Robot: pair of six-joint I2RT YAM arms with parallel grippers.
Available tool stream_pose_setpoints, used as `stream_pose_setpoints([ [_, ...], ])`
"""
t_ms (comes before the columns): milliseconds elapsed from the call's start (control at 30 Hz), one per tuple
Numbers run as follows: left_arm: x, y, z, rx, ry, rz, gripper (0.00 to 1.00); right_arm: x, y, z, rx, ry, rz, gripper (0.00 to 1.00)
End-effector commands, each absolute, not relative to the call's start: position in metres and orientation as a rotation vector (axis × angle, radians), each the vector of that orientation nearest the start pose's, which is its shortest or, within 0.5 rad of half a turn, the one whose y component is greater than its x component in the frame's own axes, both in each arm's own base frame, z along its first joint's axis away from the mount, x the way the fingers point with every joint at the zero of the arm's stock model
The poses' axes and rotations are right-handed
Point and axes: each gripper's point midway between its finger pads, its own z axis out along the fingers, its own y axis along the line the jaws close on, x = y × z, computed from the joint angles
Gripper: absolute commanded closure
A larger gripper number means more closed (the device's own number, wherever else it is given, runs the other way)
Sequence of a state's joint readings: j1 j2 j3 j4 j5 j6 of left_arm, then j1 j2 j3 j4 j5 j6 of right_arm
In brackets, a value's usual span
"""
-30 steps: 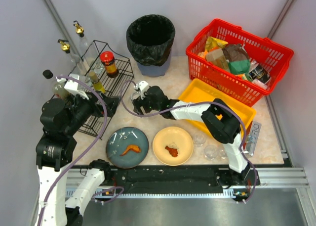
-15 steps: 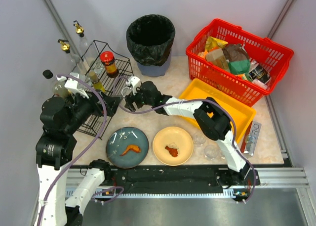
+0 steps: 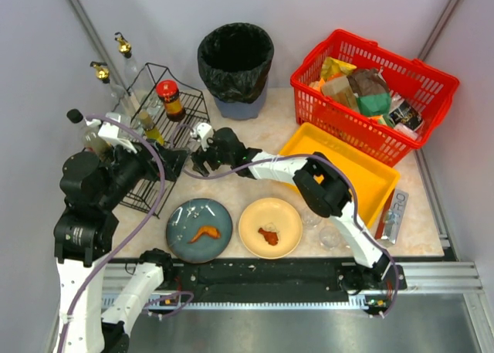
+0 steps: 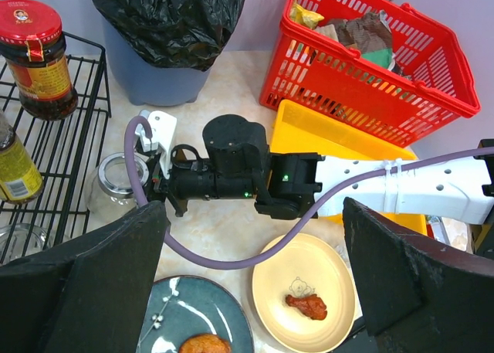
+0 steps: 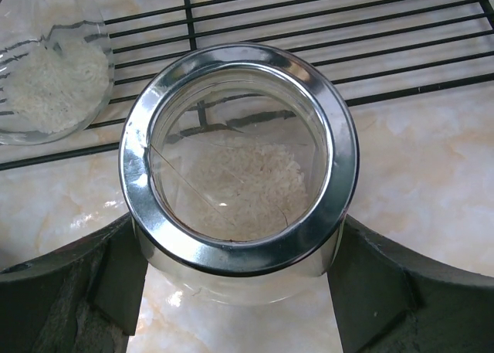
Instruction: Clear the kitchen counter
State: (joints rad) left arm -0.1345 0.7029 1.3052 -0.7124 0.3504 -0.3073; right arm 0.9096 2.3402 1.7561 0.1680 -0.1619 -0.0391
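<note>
My right gripper goes left in the top view onto the rack's bare lower bars and releases the jar next, since this spot is free.
A glass jar [image 5: 239, 175] with a metal-rimmed lid and rice inside sits between the fingers of my right gripper [image 5: 239, 295]. Both pads press on its sides. In the left wrist view the jar [image 4: 116, 184] is at the edge of the black wire rack [image 4: 54, 160], just over the kitchen counter [image 3: 262, 133]; whether it rests on the counter I cannot tell. My right gripper [image 3: 198, 146] reaches far left across the counter. My left gripper [image 4: 258, 291] hangs wide open and empty above a blue plate [image 3: 199, 229] and a yellow plate [image 3: 270, 227], each with a piece of food.
The rack [image 3: 166, 129] holds a red-lidded jar [image 3: 170, 100], bottles and another glass container [image 5: 54, 75]. A black-lined bin [image 3: 235, 67] and a full red basket [image 3: 370, 90] stand at the back. A yellow tray [image 3: 340, 164], small glasses [image 3: 312, 218] and a packet [image 3: 394, 214] lie at the right.
My right arm has moved a short way left, carrying its gripper and the jar from just right of the rack to the rack's edge. The left arm has hardly moved.
</note>
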Motion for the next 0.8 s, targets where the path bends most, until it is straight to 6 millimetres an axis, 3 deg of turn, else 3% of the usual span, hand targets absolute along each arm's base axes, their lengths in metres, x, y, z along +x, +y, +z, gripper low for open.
stream_pose_setpoints([
  [0, 0.201, -0.098, 0.425, 0.143, 1.649, -0.600, 0.01, 0.383, 0.556, 0.148, -0.999, 1.579, 0.753, 0.63],
  [767, 0.201, -0.095, 0.427, 0.158, 1.649, -0.571, 0.01, 0.407, 0.581, 0.131, -1.020, 1.575, 0.676, 0.62],
])
